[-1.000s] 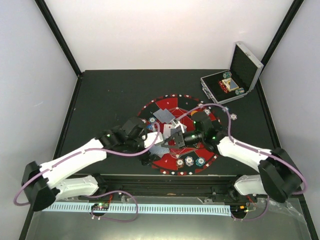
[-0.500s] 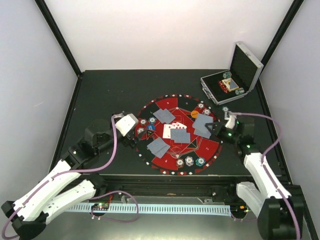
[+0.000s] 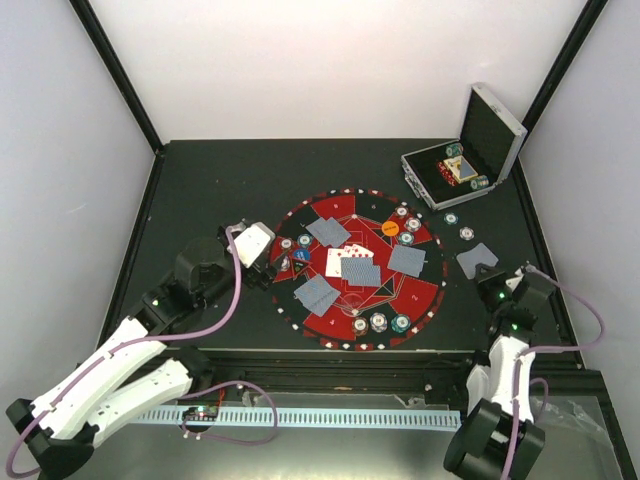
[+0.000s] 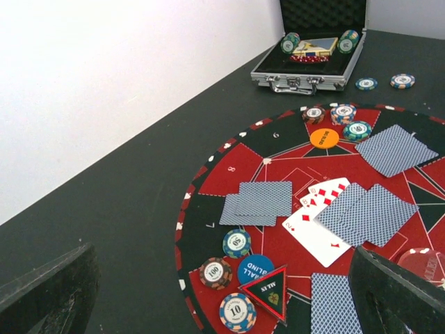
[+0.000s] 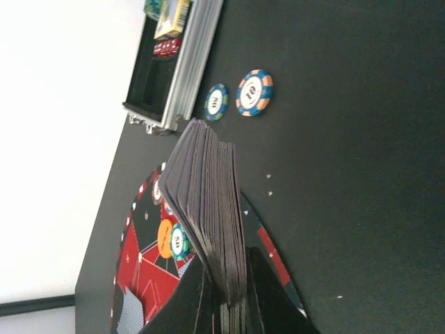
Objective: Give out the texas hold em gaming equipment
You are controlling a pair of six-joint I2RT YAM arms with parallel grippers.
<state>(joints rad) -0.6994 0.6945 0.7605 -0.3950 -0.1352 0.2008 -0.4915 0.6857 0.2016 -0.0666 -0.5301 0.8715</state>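
Note:
The spot on the black table [image 3: 474, 261] [image 5: 295, 171] below the held deck is empty. My right gripper needs to bring the held deck down onto it and release the deck.
My left gripper [image 3: 268, 262] hovers at the left edge of the round mat [image 3: 415, 300], open and empty [image 4: 222, 278]. Below it lie a teal 50 chip [image 4: 236, 243], a 100 chip [image 4: 215, 273], a 10 chip [image 4: 238, 312], a blue marker disc [image 4: 250, 264] and a black triangle marker [image 4: 270, 292]. Face-down card pairs [image 3: 328, 231] [image 3: 407, 260] [image 3: 317, 294] and face-up cards [image 3: 345, 262] lie on the mat. An orange disc [image 3: 389, 228] lies at the mat's far right. My right gripper [image 3: 480, 265] is right of the mat, shut on a card deck [image 5: 208, 209].
The open silver case [image 3: 462, 165] stands at the back right with chips and a box inside. Two loose chips [image 3: 451, 219] [image 3: 466, 234] lie on the black table between the case and the mat. More chips [image 3: 390, 322] sit at the mat's near edge.
Both arms have pulled back from the mat's middle. The right gripper has carried the deck off the mat to the right. The left gripper has stayed at the mat's left edge over the last half second.

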